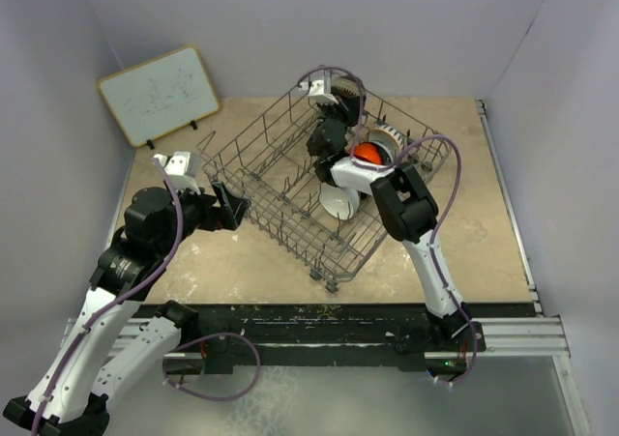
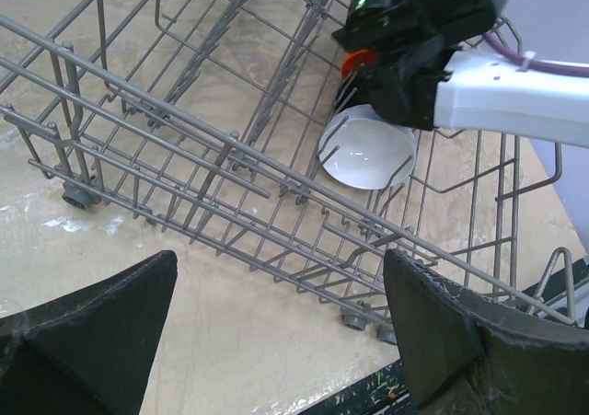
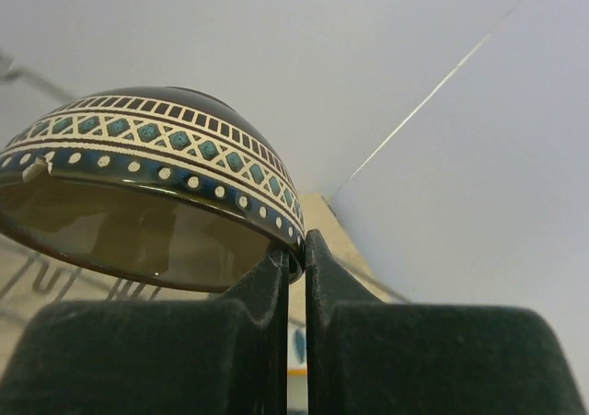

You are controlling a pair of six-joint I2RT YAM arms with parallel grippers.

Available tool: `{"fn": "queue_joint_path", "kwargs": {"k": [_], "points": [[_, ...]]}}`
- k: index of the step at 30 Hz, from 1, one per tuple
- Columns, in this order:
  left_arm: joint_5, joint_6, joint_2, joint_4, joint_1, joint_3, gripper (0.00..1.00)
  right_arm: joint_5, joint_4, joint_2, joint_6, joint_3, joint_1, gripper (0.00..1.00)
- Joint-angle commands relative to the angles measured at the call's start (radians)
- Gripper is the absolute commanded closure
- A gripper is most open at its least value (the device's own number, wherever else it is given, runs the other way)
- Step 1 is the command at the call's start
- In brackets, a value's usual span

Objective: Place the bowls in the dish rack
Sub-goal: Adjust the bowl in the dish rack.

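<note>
The wires at the dish rack's far side lie below my right gripper, so it needs to lower the raised bowl among them and release the bowl's rim.
The grey wire dish rack (image 1: 271, 170) stands mid-table, turned at an angle. Inside it a white bowl (image 1: 338, 202) leans on its edge between the tines, also seen in the left wrist view as the white bowl (image 2: 368, 148). An orange-red bowl (image 1: 366, 153) sits just behind it. My right gripper (image 3: 296, 245) is shut on the rim of the blue-and-white patterned bowl (image 3: 138, 157), held over the rack's far side (image 1: 326, 146). The left gripper (image 2: 276, 341) is open and empty, high over the table beside the rack's near-left edge (image 1: 227, 204).
A white board (image 1: 160, 93) leans on the back-left wall. The right arm (image 2: 497, 84) reaches across the rack's right part. The rack's small wheels (image 2: 354, 318) rest on the beige tabletop, near the table's black front edge (image 1: 329, 312). Walls close in on three sides.
</note>
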Motion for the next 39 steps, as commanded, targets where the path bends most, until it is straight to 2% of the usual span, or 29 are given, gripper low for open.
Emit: {"fn": "queue_joint_path", "kwargs": {"k": [1, 5, 15, 19, 22, 31, 39], "points": [[-0.013, 0.028, 0.003, 0.026, 0.001, 0.031, 0.04, -0.041, 0.002, -0.004, 0.052, 0.038, 0.020, 1.00], [-0.010, 0.032, 0.013, 0.034, 0.003, 0.028, 0.04, -0.042, -0.055, 0.000, 0.110, 0.020, 0.024, 1.00], [-0.008, 0.034, 0.013, 0.036, 0.002, 0.031, 0.04, -0.078, -0.372, 0.014, 0.300, 0.049, 0.021, 1.00], [-0.009, 0.033, 0.007, 0.031, 0.002, 0.035, 0.04, -0.150, -0.574, -0.007, 0.440, 0.057, 0.021, 1.00], [-0.009, 0.032, 0.002, 0.029, 0.002, 0.037, 0.04, -0.180, -0.646, -0.022, 0.496, 0.057, 0.020, 0.93], [-0.009, 0.024, -0.009, 0.033, 0.001, 0.034, 0.04, -0.230, -0.727, -0.064, 0.580, 0.056, 0.021, 0.71], [-0.011, 0.026, -0.012, 0.030, 0.002, 0.034, 0.04, -0.240, -0.758, -0.068, 0.613, 0.080, 0.020, 0.70]]}}
